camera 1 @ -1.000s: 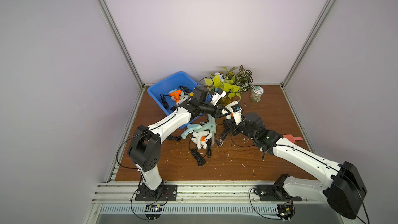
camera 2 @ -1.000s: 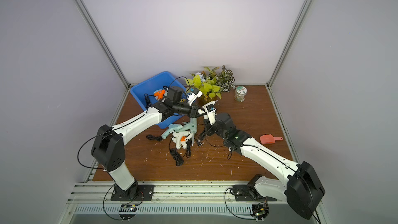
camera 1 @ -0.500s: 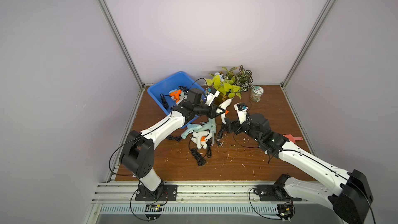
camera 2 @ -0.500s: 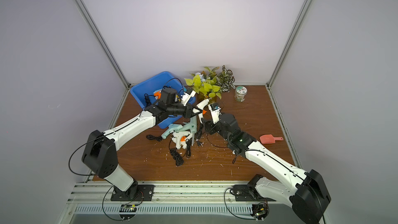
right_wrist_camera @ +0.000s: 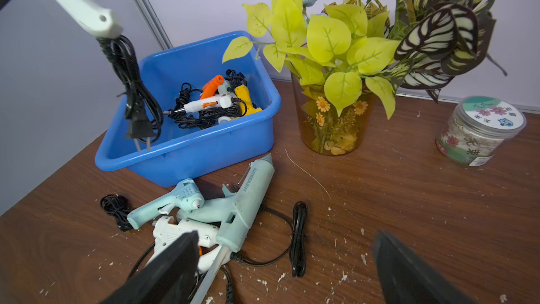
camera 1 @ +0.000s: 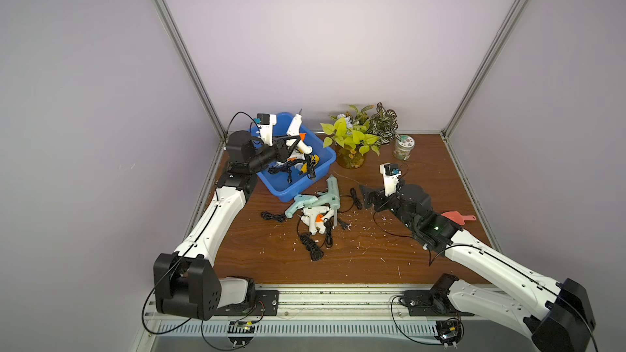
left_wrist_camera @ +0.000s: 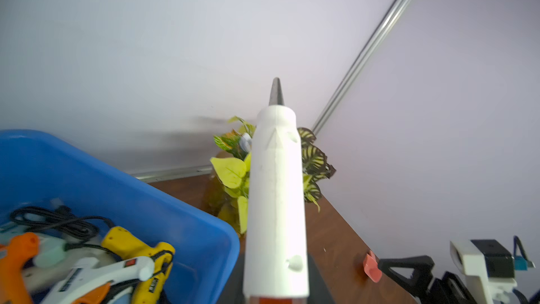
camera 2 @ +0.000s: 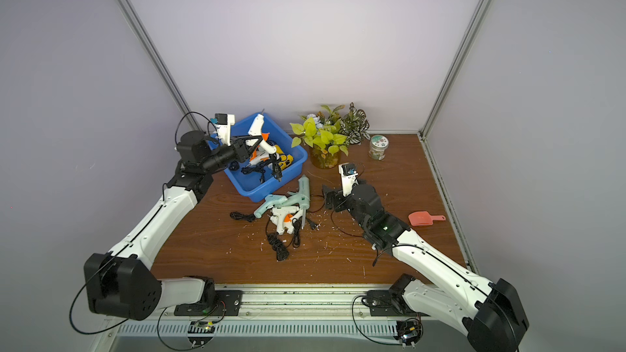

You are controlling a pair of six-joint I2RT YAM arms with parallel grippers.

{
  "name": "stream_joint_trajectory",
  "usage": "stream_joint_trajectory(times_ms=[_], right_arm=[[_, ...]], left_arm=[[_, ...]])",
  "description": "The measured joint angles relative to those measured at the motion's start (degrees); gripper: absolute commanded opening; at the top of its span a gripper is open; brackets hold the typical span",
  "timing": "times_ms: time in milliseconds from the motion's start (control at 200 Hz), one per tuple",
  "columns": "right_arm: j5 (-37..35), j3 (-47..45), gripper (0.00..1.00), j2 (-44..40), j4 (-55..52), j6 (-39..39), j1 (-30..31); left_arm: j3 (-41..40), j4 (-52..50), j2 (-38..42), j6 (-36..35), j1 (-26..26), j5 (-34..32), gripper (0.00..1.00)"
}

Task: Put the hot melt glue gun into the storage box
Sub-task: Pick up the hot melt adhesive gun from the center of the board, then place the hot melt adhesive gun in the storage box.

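Note:
My left gripper tilts downward next, lowers, and releases the gun on top of the white and yellow glue guns in the box, since they lie below it.
A white hot melt glue gun hangs nozzle-up over the blue storage box. My left gripper is shut on it near the handle. The gun's black cord and plug dangle into the box. Several other glue guns lie inside the box. My right gripper stands open and empty high above the table, just right of a pile of mint and white glue guns.
A potted plant and a lidded jar stand at the back of the table. A pink scoop lies beside my right arm. Black cords trail from the pile toward the front. White crumbs are scattered over the wood.
My left arm has swung the white glue gun from above the pile back and to the left, over the box. My right gripper has opened and drawn back to the right.

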State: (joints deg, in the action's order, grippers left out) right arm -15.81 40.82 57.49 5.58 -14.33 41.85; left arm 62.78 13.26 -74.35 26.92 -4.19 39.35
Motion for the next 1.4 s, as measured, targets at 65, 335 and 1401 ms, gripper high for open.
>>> stream_joint_trajectory(times_ms=[65, 335, 1401], right_arm=[[-0.6, -0.1, 1.0, -0.2, 0.0, -0.4, 0.0], [-3.4, -0.5, 1.0, -0.7, 0.2, -2.3, 0.0], [-9.3, -3.0, 0.99, 1.3, -0.8, -7.6, -0.1]], left_arm=[[0.0, 0.7, 0.6, -0.8, 1.8, -1.6, 0.0], [1.8, -0.5, -3.3, -8.3, 3.5, -9.0, 0.0], [7.0, -6.9, -34.7, -16.5, 3.5, -3.4, 0.24]])
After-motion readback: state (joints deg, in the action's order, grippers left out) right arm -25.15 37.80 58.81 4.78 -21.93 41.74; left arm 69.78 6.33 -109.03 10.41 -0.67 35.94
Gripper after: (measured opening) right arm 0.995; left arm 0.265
